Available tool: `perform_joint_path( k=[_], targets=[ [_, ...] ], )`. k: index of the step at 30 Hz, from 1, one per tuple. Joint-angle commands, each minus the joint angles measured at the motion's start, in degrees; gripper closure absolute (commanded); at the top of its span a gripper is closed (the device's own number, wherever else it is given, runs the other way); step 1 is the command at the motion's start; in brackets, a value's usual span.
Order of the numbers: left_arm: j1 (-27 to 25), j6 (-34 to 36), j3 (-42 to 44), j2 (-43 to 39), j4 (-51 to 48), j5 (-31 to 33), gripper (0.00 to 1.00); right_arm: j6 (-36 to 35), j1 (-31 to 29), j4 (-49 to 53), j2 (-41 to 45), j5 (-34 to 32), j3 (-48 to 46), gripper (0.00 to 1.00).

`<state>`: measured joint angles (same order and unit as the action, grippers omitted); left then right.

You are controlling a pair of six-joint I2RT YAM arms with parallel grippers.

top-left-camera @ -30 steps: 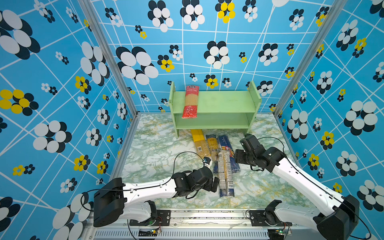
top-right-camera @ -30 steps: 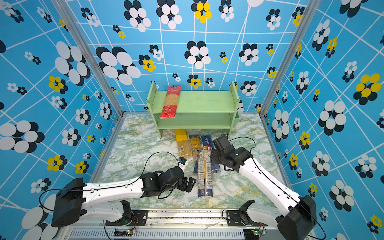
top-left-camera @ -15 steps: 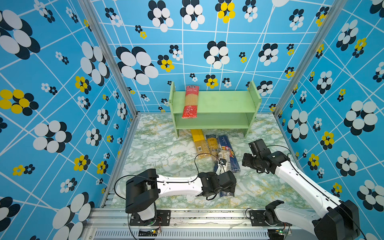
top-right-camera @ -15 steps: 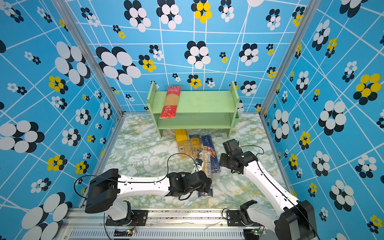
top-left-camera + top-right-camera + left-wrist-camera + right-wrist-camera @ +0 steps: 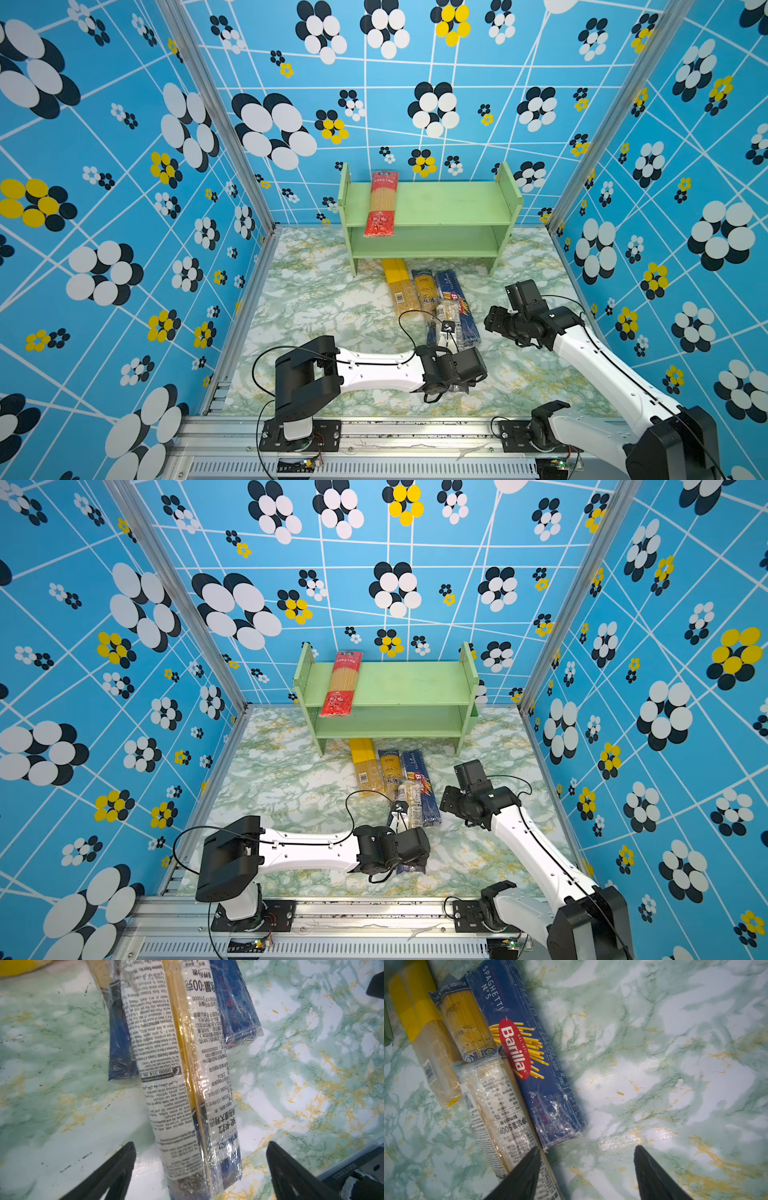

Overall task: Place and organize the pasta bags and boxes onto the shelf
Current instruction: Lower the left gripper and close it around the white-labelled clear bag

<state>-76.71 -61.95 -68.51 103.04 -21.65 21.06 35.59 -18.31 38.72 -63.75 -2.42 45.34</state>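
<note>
My left gripper lowers and closes on the printed bag's near end [image 5: 198,1164] next, which lies below the open fingers and juts clear of the other packs.
The pale-green shelf [image 5: 432,216] [image 5: 395,696] stands at the back, with a red-ended clear bag [image 5: 380,203] lying across its top tier. On the floor in front lie a plain yellow bag [image 5: 397,286] [image 5: 425,1043], a blue-and-yellow bag [image 5: 424,286] [image 5: 465,1022] and the dark blue Barilla box [image 5: 455,299] [image 5: 519,1053]. A clear bag printed with text [image 5: 187,1084] [image 5: 496,1105] rests slantwise on them. My left gripper [image 5: 200,1153] [image 5: 459,380] is open, its fingers straddling that bag's near end without touching. My right gripper [image 5: 586,1159] [image 5: 488,326] is open over bare floor beside the Barilla box.
Patterned blue walls close in the marbled floor [image 5: 332,316] on three sides. A metal rail [image 5: 374,432] runs along the front edge. The shelf's lower tier [image 5: 424,243] holds nothing that I can see.
My left gripper swung right, from beside the packs to the printed bag's near end. My right gripper drew back off the packs to the right and opened a little wider.
</note>
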Motion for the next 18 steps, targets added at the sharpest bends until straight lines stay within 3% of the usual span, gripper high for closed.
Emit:
perform_joint_path(
  k=[1,18],
  targets=[
    [-0.5,-2.7,-2.3,2.7,-3.1,1.0,0.01,-0.1,0.8,-0.9,0.5,1.3,-1.2,0.26],
    [-0.9,-4.8,-5.1,9.3,-5.4,-1.0,0.01,-0.6,2.2,-0.8,1.9,1.6,-2.1,0.25]
  ],
)
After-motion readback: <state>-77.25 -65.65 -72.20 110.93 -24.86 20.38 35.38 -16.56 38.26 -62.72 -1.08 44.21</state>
